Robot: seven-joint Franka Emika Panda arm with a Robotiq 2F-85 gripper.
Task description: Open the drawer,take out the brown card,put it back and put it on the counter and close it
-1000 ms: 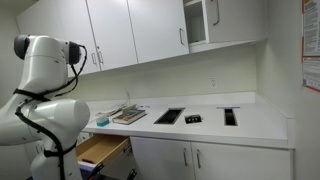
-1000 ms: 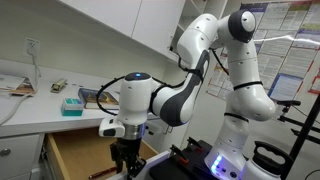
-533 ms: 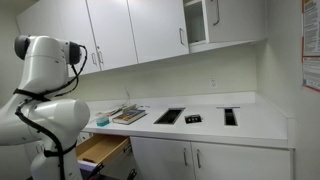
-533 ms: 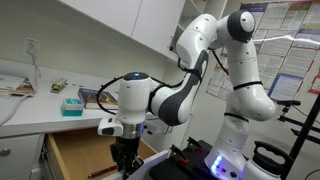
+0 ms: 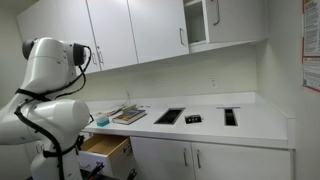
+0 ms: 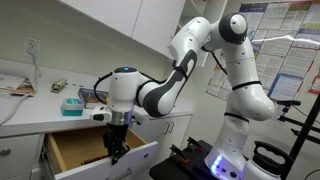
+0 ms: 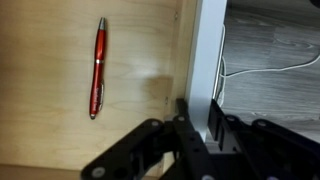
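Next, my gripper pushes the gripped panel toward the counter's front edge, which lies across the open drawer [image 5: 108,147] from it, narrowing the gap, then releases the panel.
The drawer [image 5: 108,147] [image 6: 75,150] stands partly open under the left end of the white counter [image 5: 260,122] [image 6: 30,115]. Its light wooden floor [image 7: 50,130] fills the left of the wrist view, and its white front panel [image 7: 207,50] runs up the middle. My gripper [image 7: 198,108] [image 6: 115,150] is shut on that front panel, one finger inside the drawer and one outside. The brown card does not show in the part of the drawer that I see, and I cannot pick it out in the exterior views.
A red pen [image 7: 97,65] lies on the drawer floor. On the counter are a stack of books or papers [image 5: 127,115], a teal box [image 6: 72,104], two dark cutouts [image 5: 168,116] [image 5: 231,116] and a small dark item [image 5: 193,118] between them. A cable [image 7: 270,68] lies on the grey floor.
The gripper has closed onto the drawer's front panel. The arm has swung towards the cabinet, and the drawer stands a little further in than before.
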